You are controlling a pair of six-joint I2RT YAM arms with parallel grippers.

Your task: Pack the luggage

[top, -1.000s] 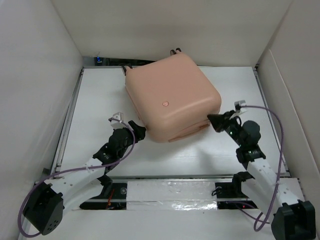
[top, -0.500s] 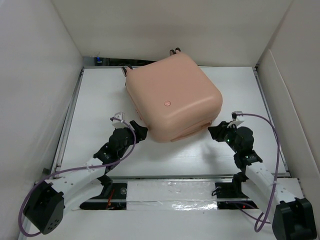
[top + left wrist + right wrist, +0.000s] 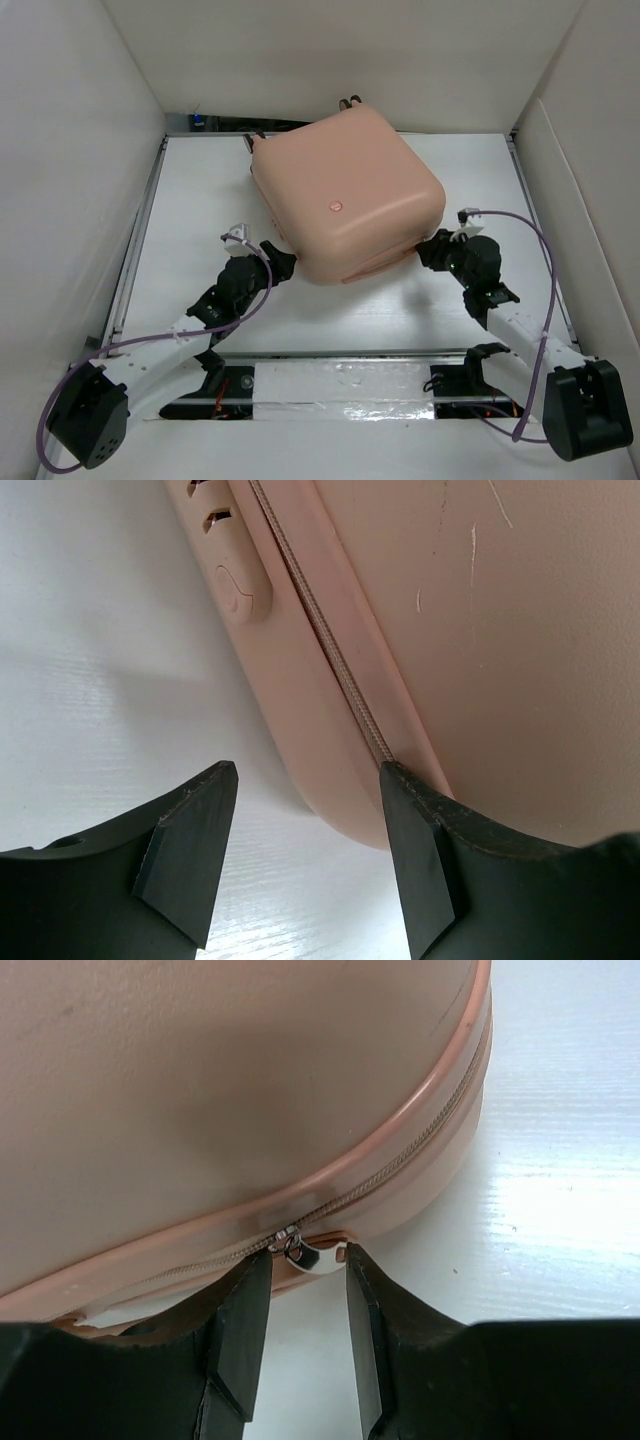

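Note:
I will next keep my right gripper at the zipper seam, shifting only slightly, then close its fingers.
The luggage (image 3: pixel 345 195) is a peach-pink suitcase lying flat and closed in the middle of the white table. My left gripper (image 3: pixel 283 262) is open at its near-left corner; in the left wrist view the gripper (image 3: pixel 305 780) has the rounded corner (image 3: pixel 330 780) just ahead of the jaws, and its right finger (image 3: pixel 420 860) is against the zipper seam (image 3: pixel 330 650). My right gripper (image 3: pixel 428 248) is at the near-right edge. In the right wrist view the gripper (image 3: pixel 307 1257) is narrowly open, with the silver zipper pull (image 3: pixel 318 1258) between its fingertips.
White enclosure walls stand close on the left (image 3: pixel 70 200), back and right (image 3: pixel 590 200). Dark caster wheels (image 3: pixel 350 101) stick out at the suitcase's far side. A metal rail (image 3: pixel 340 385) runs along the near edge between the arm bases.
My right gripper has moved down to the suitcase's near-right edge, and its jaws now bracket the zipper pull. The left arm and the suitcase have hardly moved.

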